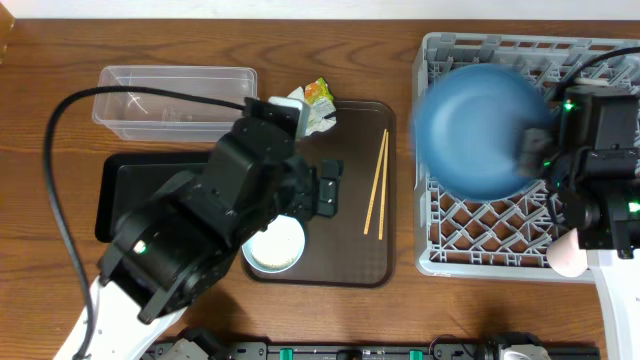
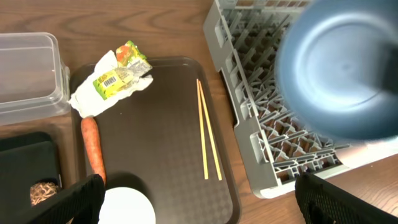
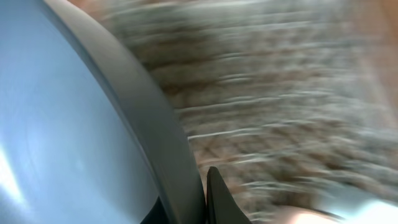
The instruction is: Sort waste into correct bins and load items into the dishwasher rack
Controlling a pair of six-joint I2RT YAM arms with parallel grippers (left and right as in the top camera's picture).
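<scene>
I will next move my right gripper outward, turn the bowl on edge and lower it to release, because the rack's far end is outward and below my right gripper.
My right gripper is shut on the rim of the large dark blue bowl and holds it tilted above the grey dishwasher rack. The right wrist view is blurred and shows the bowl wall pinched between my fingers. My left gripper is open and empty above the brown tray, its fingers spread wide. Below it lie the small white bowl, the carrot, the napkin with the green-yellow wrapper, and the chopsticks.
The brown serving tray lies in the middle. The clear tub stands at the back left. The black tray lies in front of it and holds brown scraps. A pink cup sits at the rack's front right corner.
</scene>
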